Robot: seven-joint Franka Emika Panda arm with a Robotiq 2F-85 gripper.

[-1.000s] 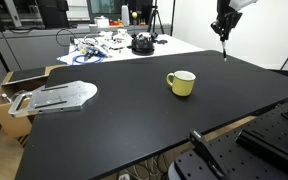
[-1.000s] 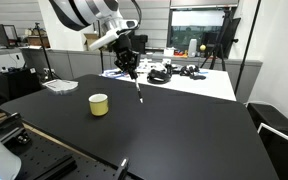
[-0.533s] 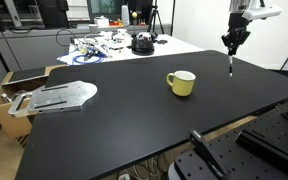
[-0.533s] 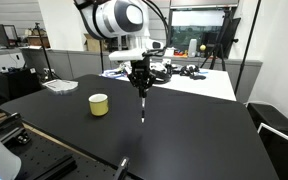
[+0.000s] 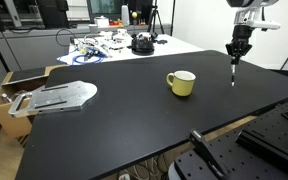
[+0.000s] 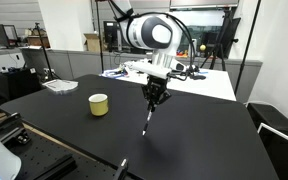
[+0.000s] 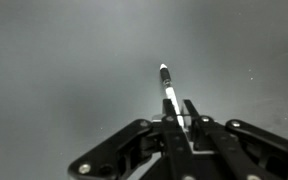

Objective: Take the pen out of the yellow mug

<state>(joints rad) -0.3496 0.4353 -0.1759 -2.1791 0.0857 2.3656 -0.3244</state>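
The pen (image 5: 233, 72) goes down next, still held in my closed gripper, toward the bare black tabletop for release there, since that clear spot is below my gripper.
The yellow mug (image 5: 181, 83) stands upright on the black table, also seen in an exterior view (image 6: 99, 104); I see no pen in it. My gripper (image 5: 236, 51) is well away from the mug, above the table, shut on the pen (image 5: 233, 72), which hangs down from the fingers with its tip close to the tabletop. In an exterior view the gripper (image 6: 154, 99) holds the pen (image 6: 148, 120) slanting down. In the wrist view the gripper (image 7: 176, 118) pinches the pen (image 7: 167, 86), whose light section, dark band and white tip point away.
The black table (image 5: 114, 115) is wide. A grey metal plate (image 5: 54, 97) lies near its end by a cardboard box (image 5: 9, 88). Cluttered cables and devices (image 5: 109, 45) sit on a white table behind. A black rail (image 5: 209, 150) stands at the near edge.
My gripper has carried the pen away from the mug and lower, toward the tabletop. The mug has not moved.
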